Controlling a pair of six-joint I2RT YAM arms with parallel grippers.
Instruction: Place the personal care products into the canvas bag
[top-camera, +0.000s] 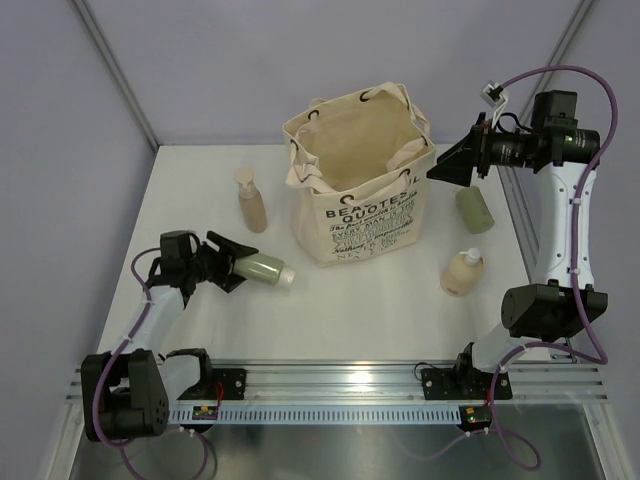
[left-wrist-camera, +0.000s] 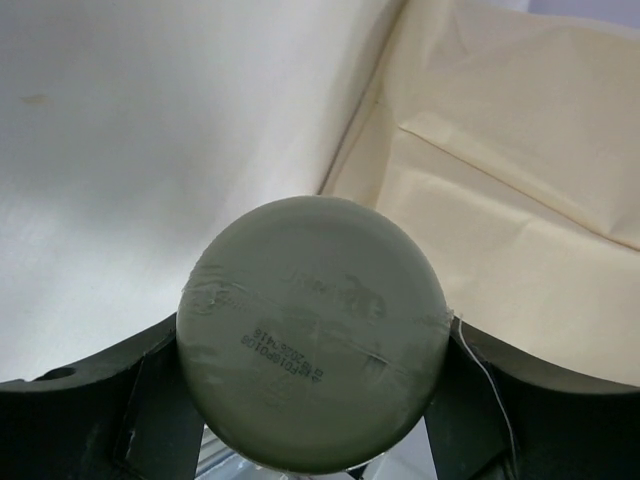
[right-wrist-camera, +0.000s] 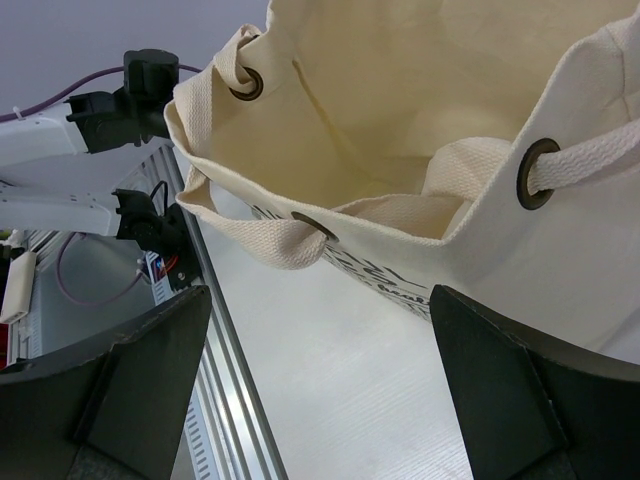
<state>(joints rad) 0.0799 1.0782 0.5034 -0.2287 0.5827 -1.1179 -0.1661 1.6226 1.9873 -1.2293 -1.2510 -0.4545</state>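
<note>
The left gripper should next carry the tube (top-camera: 264, 267) up over the bag's opening (top-camera: 358, 148) and let go, since that opening is above and outward, toward the right in the top view.
The canvas bag (top-camera: 360, 185) stands open at the table's middle, black lettering on its front. My left gripper (top-camera: 232, 262) is shut on the base of a sage-green tube (top-camera: 264, 267) with a white cap, low over the table left of the bag. In the left wrist view the tube's round base (left-wrist-camera: 312, 320) fills the gap between the fingers of the gripper (left-wrist-camera: 312, 400), with the bag's side (left-wrist-camera: 500, 180) behind. My right gripper (top-camera: 455, 160) is open and empty beside the bag's right rim. The right wrist view shows the gripper (right-wrist-camera: 320, 330) looking at the bag's opening (right-wrist-camera: 400, 150).
A beige pump bottle (top-camera: 250, 200) stands left of the bag. A sage-green bottle (top-camera: 474, 210) lies right of the bag, and a cream bottle (top-camera: 463, 272) stands nearer the front right. Walls close in the table at the back and sides.
</note>
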